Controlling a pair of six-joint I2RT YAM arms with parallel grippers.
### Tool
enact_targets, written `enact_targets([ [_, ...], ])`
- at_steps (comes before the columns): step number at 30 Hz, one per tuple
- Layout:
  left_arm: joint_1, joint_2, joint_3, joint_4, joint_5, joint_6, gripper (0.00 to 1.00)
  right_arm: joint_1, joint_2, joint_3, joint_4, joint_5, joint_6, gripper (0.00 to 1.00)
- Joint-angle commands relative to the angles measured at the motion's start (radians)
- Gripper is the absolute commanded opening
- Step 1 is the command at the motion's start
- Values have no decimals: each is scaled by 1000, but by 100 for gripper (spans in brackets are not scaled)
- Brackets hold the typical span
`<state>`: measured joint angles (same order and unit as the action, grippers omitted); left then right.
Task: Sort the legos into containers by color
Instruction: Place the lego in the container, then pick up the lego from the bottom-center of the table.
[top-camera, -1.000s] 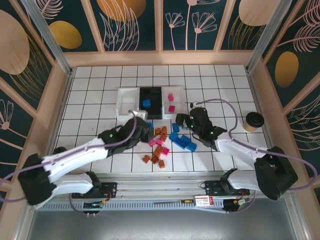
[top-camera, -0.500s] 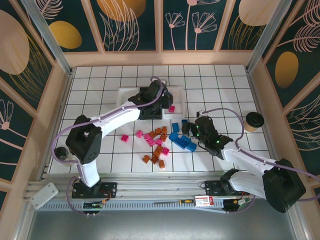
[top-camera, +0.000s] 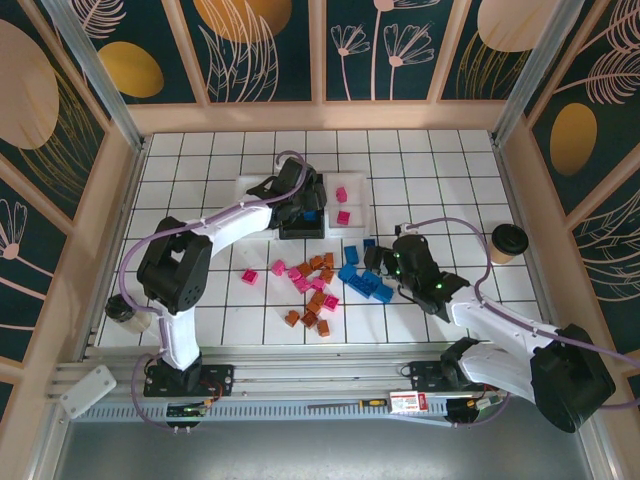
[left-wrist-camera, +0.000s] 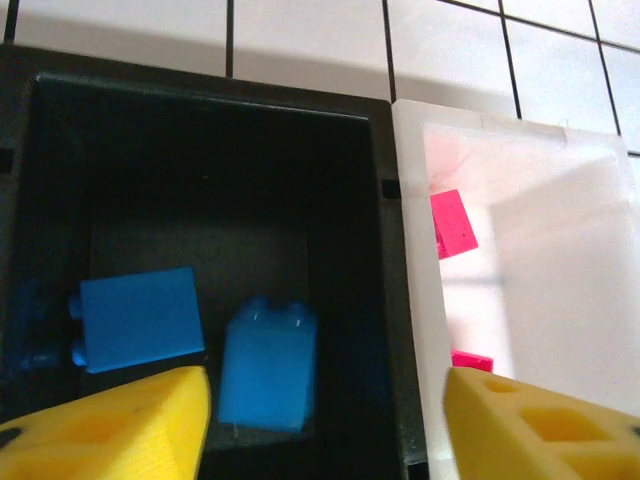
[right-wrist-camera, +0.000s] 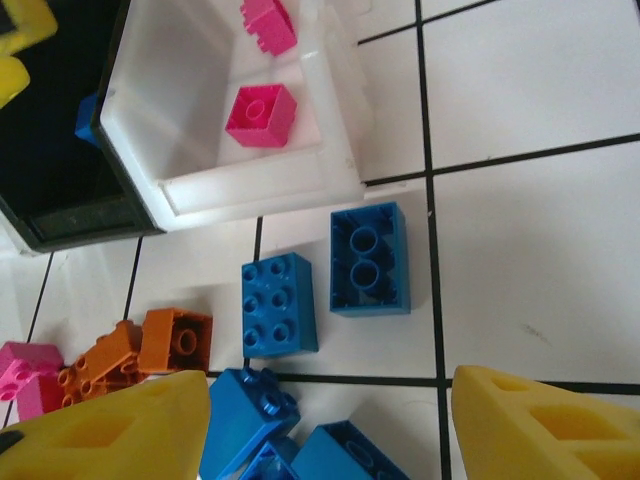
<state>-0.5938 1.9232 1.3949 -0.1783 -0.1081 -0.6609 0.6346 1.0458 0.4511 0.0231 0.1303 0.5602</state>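
The orange lego nearest the metal bar (top-camera: 323, 328) lies at the edge of the lego pile. My right gripper will next move back past the blue legos and down onto it.
My left gripper (top-camera: 303, 205) hangs open over the black tray (top-camera: 300, 232), with nothing between its yellow fingers (left-wrist-camera: 110, 420). Two blue legos (left-wrist-camera: 265, 365) lie on that tray's floor (left-wrist-camera: 200, 150). To its right, a white tray (top-camera: 358, 205) holds two pink legos (left-wrist-camera: 453, 222). Another white tray (top-camera: 250, 205) stands on the left. My right gripper (top-camera: 380, 262) is open above loose blue legos (right-wrist-camera: 279, 303) on the tiles, its fingers (right-wrist-camera: 545, 420) wide apart. Orange and pink legos (top-camera: 318, 285) lie scattered in the middle.
A dark paper cup (top-camera: 508, 242) stands at the right, beyond my right arm. One stray pink lego (top-camera: 250, 277) lies left of the pile. Wooden walls close in the tiled floor on three sides.
My left arm has swung from beside the pile up to the black tray. My right gripper has shifted slightly nearer over the blue legos. Some pink legos now lie left of the pile.
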Motion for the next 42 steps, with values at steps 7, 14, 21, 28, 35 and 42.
enact_targets([
  [7,4,-202,-55,60,117,-6,84,101,-13,-19,-17,-110,-49,65],
  [14,4,-523,-382,140,148,-54,99,400,1,-10,-116,-71,13,66],
  [21,4,-812,-664,134,87,-104,99,645,112,39,-133,22,117,67],
  [28,5,-985,-784,37,24,-110,99,687,298,107,-68,32,102,63],
  [35,4,-1072,-860,0,4,-127,99,694,393,161,-69,54,92,55],
  [42,5,-1077,-884,-16,-4,-127,99,689,413,153,-71,52,93,48],
])
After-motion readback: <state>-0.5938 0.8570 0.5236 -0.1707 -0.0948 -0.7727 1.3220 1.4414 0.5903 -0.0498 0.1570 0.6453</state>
